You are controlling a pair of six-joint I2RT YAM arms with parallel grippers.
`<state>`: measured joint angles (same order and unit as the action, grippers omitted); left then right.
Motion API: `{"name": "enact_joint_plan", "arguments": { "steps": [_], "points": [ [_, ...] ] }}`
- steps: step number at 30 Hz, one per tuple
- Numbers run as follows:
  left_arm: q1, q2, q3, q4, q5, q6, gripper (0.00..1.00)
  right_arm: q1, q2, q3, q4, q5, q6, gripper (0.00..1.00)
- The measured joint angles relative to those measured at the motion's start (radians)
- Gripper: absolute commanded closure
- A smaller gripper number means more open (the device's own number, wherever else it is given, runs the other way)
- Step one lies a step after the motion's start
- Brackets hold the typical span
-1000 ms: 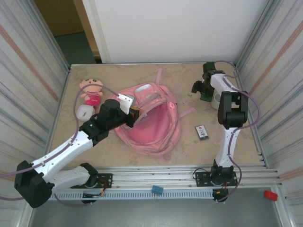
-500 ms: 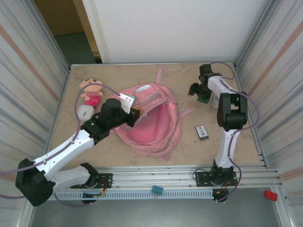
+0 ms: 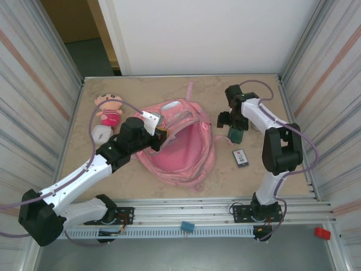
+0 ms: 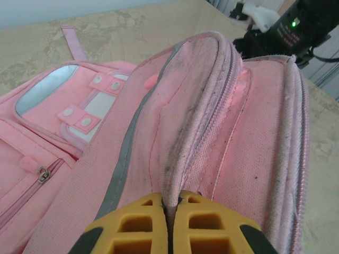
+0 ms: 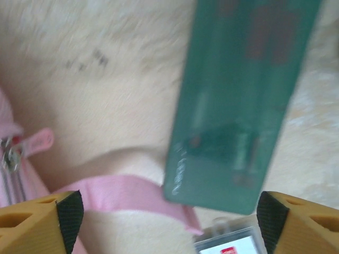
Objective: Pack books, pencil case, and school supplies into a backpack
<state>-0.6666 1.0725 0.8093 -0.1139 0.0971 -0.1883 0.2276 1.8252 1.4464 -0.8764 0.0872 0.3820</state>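
Observation:
Next, my right gripper shifts over the pencil case's middle and lowers around both its long edges, since the case lies below, off-center between my fingers.
The pink backpack lies open in the middle of the table. My left gripper is shut on the rim of its opening, the pinched seam sitting between the yellow fingertips. My right gripper hovers just right of the backpack, jaws wide open. The dark green pencil case is under it, blurred, apart from both pads, its lower end over a pink strap. A small flat black rectangle with a white-and-red mark lies close by. The books are out of view.
A pink-and-tan plush doll and a white rounded container sit left of the backpack. Metal-walled sides close in the table left and right. A backpack zipper pull lies at the left edge of the right wrist view.
The right arm swung from the back right corner toward the backpack carrying the green pencil case, then its jaws widened and the case came free. The left gripper kept its hold.

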Motion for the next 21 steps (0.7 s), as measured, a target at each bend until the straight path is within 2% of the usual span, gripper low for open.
{"name": "enact_joint_plan", "arguments": {
  "steps": [7,16,19,21],
  "points": [
    [0.000,0.000,0.000,0.000,0.000,0.000,1.00,-0.087,0.122,0.089,0.001,0.029,0.000,0.08],
    [0.000,0.000,0.000,0.000,0.000,0.000,1.00,-0.092,0.237,0.086,0.017,0.021,-0.001,0.09],
    [0.000,0.001,0.000,0.000,0.000,0.000,1.00,-0.101,0.237,0.072,0.039,0.004,-0.002,0.15],
    [0.000,0.002,0.000,0.000,0.000,0.000,1.00,-0.106,0.238,0.060,0.054,-0.010,-0.004,0.23]
  ]
}}
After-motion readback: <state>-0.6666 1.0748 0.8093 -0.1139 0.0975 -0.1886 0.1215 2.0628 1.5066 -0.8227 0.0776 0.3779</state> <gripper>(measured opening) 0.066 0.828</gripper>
